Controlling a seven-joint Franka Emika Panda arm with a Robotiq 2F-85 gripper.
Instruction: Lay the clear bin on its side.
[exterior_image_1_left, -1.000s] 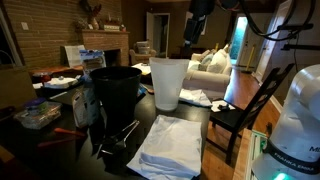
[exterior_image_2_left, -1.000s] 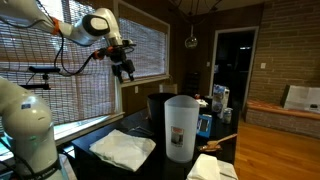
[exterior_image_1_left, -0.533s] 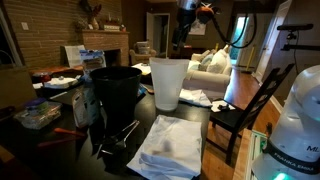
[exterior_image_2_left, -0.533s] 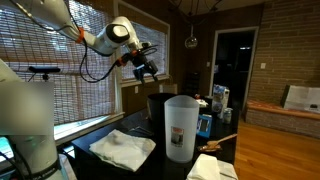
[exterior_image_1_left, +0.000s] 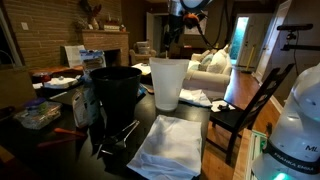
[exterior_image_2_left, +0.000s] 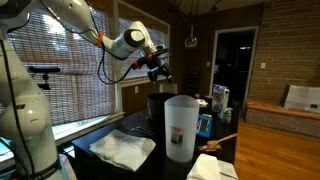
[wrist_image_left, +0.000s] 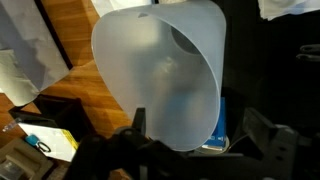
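Observation:
The bin's opening has room for one finger inside, so next I need to bring my gripper down to the clear bin's rim edge (exterior_image_2_left: 169, 100) (wrist_image_left: 217, 108) at the right in the wrist view.
The clear bin (exterior_image_1_left: 167, 85) is a tall translucent whitish wastebasket. It stands upright on the dark table, also seen in an exterior view (exterior_image_2_left: 180, 127). A black round bin (exterior_image_1_left: 117, 90) stands beside it. My gripper (exterior_image_1_left: 170, 38) hangs in the air well above and behind the bins; in an exterior view (exterior_image_2_left: 160, 73) it is above the black bin (exterior_image_2_left: 158, 105). In the wrist view I look down into the clear bin's open mouth (wrist_image_left: 160, 70), with my gripper's two fingers (wrist_image_left: 200, 140) spread wide and empty.
White cloths (exterior_image_1_left: 170, 145) lie on the table in front of the bins, also in an exterior view (exterior_image_2_left: 120, 148). A dark wooden chair (exterior_image_1_left: 245, 110) stands at the table's side. A blue box (exterior_image_2_left: 204, 123) sits behind the clear bin. Clutter (exterior_image_1_left: 40, 112) covers the table's far end.
The arm has swung the gripper sideways through the air toward the bins and slightly lower. The bins have not moved.

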